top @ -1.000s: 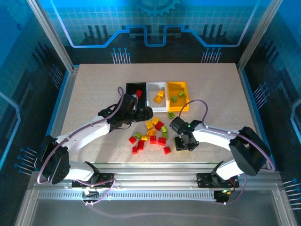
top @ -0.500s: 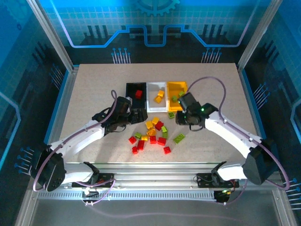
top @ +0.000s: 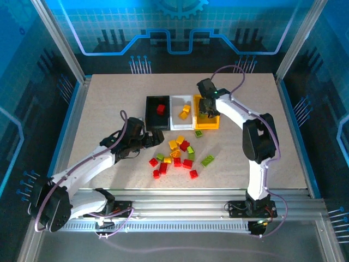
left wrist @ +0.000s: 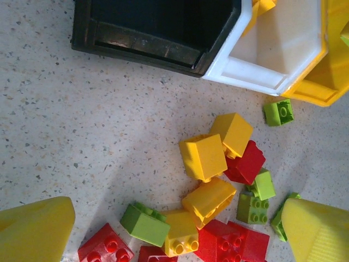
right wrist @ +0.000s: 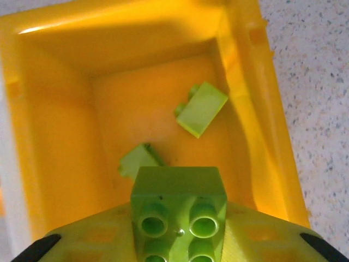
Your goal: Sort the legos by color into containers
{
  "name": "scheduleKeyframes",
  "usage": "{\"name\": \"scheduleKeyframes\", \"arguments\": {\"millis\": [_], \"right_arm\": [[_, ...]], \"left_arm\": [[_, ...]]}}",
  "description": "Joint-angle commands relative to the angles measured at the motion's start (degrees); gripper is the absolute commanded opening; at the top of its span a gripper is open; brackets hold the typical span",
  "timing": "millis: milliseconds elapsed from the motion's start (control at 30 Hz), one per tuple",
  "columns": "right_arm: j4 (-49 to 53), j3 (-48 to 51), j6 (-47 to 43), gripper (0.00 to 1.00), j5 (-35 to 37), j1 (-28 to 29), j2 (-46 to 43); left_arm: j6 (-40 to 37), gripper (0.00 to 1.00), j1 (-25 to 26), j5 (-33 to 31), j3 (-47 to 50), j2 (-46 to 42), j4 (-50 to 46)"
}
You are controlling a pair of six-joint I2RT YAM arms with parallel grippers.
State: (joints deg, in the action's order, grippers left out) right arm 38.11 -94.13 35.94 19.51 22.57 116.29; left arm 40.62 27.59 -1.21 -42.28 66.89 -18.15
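Observation:
My left gripper moves back and down onto the small red lego at the pile's near edge next, since open table lies on the left and near sides of it.
My right gripper (right wrist: 179, 224) is shut on a lime green lego (right wrist: 179, 188) and hangs over the yellow-orange container (right wrist: 262, 109), where two more green legos (right wrist: 200, 109) lie. From above, that gripper (top: 206, 109) sits over the yellow bin (top: 214, 125). The black container (top: 148, 113) holds a red lego (top: 161, 108); the white one (top: 175, 113) holds yellow legos (top: 185, 112). My left gripper (left wrist: 174, 234) is open just above the loose pile of red, yellow and green legos (left wrist: 210, 199), near the black bin's front (left wrist: 136, 46); from above it (top: 157, 137) is left of the pile (top: 177, 155).
A flat green lego (top: 208, 160) lies apart at the pile's right, and a small green one (top: 199, 132) rests in front of the yellow bin. The speckled table (top: 109, 109) is bounded by metal rails at its sides and near edge.
The right arm has swung from the table beside the pile up to the yellow bin with a green lego in its grip. The left gripper has drawn back from the black bin toward the pile.

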Motion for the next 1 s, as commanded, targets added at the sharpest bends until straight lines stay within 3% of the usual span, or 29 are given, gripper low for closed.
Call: {"name": "scheduleKeyframes", "arguments": {"millis": [0,100,200,467,667,833,967], "right_arm": [[3.43,-4.97,-0.72,0.42,0.1,-0.68,3.09],[2.9,-5.96,-0.95,0.57,-1.68,-0.45,3.57],[1.98,-5.18,-1.39,0.64,-2.19,0.21,1.47],[-4.62,8.77,-1.15,0.65,-3.86,3.5,-11.11],[-8.44,19.23,0.44,0.65,-6.39,4.52,-18.27],[-10.61,25.16,1.22,0.65,-6.32,5.1,-23.2],[-11.48,27.65,1.41,0.65,-6.55,5.16,-25.39]], "left_arm": [[0.73,0.99,-0.6,0.49,0.71,-0.25,-1.82],[0.43,0.98,-0.9,0.64,0.59,1.03,-2.11],[-0.08,0.93,-0.9,1.18,0.53,2.3,-1.8],[-3.29,0.78,2.74,0.44,-1.73,9.61,-3.15],[-6.04,0.72,8.54,-8.25,-6.1,16.75,-8.48],[-3.09,0.68,9.3,-8.51,-1.46,12.85,-8.75],[-2.55,0.69,12.79,-8.17,0.33,7.69,-11.12]]}}
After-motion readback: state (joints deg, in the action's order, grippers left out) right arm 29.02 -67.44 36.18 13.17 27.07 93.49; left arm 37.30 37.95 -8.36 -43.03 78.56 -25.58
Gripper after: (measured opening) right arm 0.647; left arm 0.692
